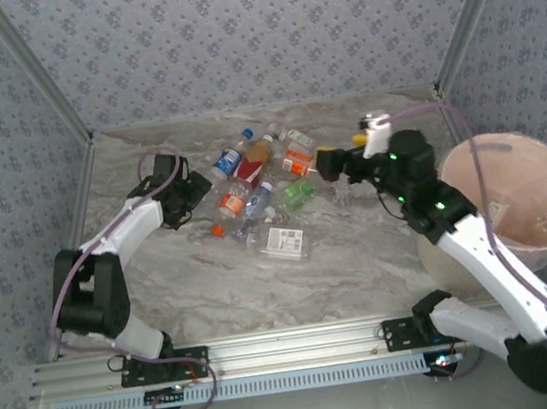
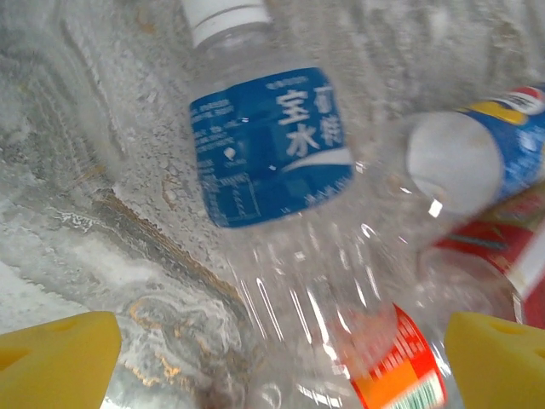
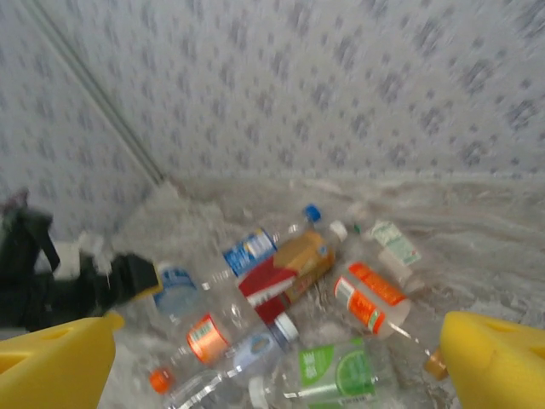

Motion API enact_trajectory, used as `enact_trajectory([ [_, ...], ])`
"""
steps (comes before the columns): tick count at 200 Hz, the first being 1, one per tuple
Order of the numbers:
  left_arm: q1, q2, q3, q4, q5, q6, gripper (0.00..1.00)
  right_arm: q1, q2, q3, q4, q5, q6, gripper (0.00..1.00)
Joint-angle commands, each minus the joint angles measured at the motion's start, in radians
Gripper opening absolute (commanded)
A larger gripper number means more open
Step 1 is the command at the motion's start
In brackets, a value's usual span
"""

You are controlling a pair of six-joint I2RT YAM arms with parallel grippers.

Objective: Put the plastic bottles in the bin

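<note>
I should lower my left gripper astride the blue-labelled bottle, then close its spread yellow fingers on the clear lower body below them.
Several plastic bottles (image 1: 255, 182) lie in a heap on the marble table, behind its middle. My left gripper (image 1: 194, 189) is at the heap's left edge. It is open, its yellow fingertips (image 2: 58, 360) spread wide on either side of a clear bottle with a blue label (image 2: 271, 145) and apart from it. My right gripper (image 1: 330, 163) hovers open at the heap's right edge with nothing between its fingers (image 3: 496, 358). Below the right gripper lie a green-labelled bottle (image 3: 336, 375) and an orange-labelled one (image 3: 370, 294). The bin (image 1: 535, 158) stands at the right edge.
A flat bottle with a white label (image 1: 285, 241) lies apart, in front of the heap. Patterned walls close in the back and both sides. A metal rail (image 1: 273, 351) runs along the near edge. Bare marble (image 1: 265, 296) stretches between heap and rail.
</note>
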Motion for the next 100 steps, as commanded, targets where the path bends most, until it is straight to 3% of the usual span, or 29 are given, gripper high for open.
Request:
enact_trajectory([
  [1,-0.001,0.052,0.065,0.0,0.005,-0.113,0.97,0.052,0.025,0.031,-0.035,0.159,-0.084,1.0],
  [52,-0.026,0.117,0.047,0.098,0.078,-0.092,0.93,0.079,0.044,0.031,-0.038,0.196,-0.108,1.0],
  [100,-0.071,0.185,0.05,0.089,0.022,-0.141,0.91,0.077,0.043,0.023,-0.029,0.239,-0.098,1.0],
])
